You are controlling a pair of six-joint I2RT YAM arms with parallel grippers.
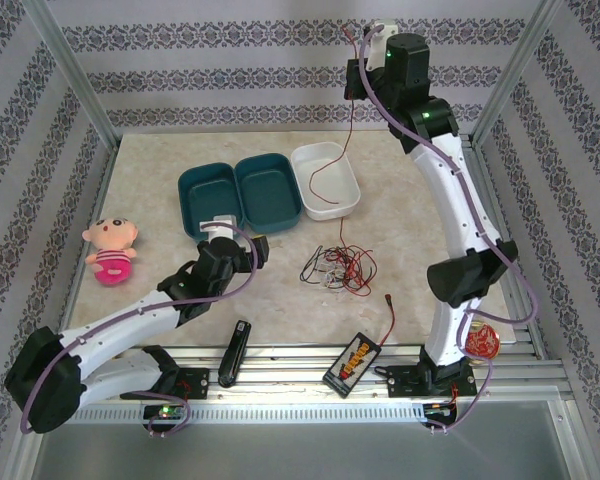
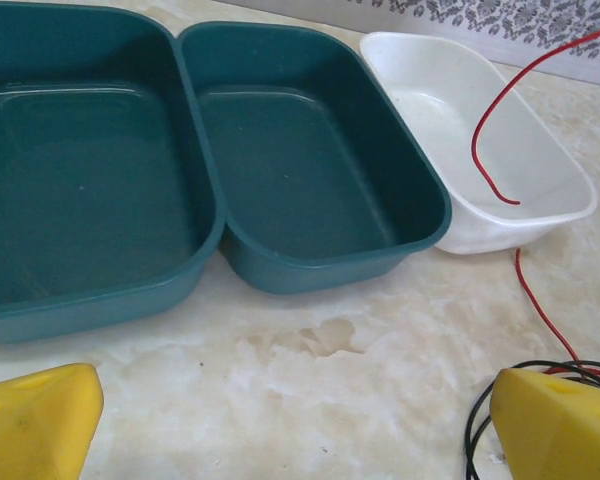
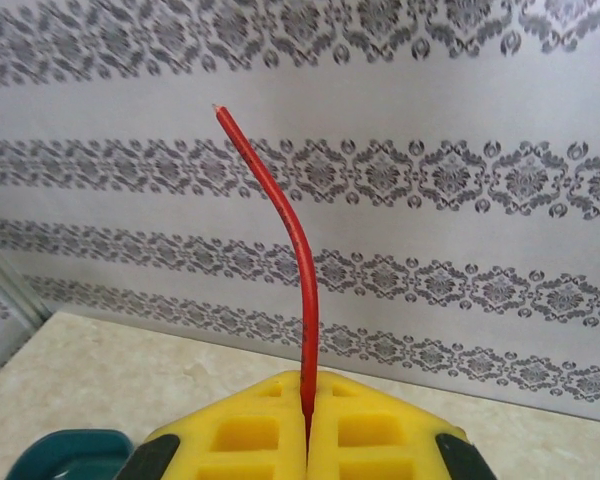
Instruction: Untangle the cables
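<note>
I need to lower my right gripper into the white tray [image 1: 352,185] below it, with its fingers tilting downward, and let go of the red cable where its loose part already trails.
A loose tangle of red, black and white cables [image 1: 338,268] lies on the table in front of the white tray [image 1: 352,185]. A separate red cable [image 1: 350,120] hangs from my right gripper [image 1: 362,72], held high at the back, with its lower end in the tray. That gripper [image 3: 307,405] is shut on the red cable [image 3: 298,250], whose free end pokes up past the pads. My left gripper [image 1: 255,248] hovers low, left of the tangle. Its yellow fingers [image 2: 35,420] stand wide apart, the left gripper [image 2: 300,410] open and holding nothing. Black cable loops [image 2: 473,425] show beside its right finger.
Two teal trays [image 1: 212,195] [image 1: 272,190] sit left of the white tray. A pink doll [image 1: 111,250] lies at the left. A black-and-yellow box [image 1: 353,362] with a short red lead [image 1: 388,318] and a black tool [image 1: 235,352] rest near the front rail.
</note>
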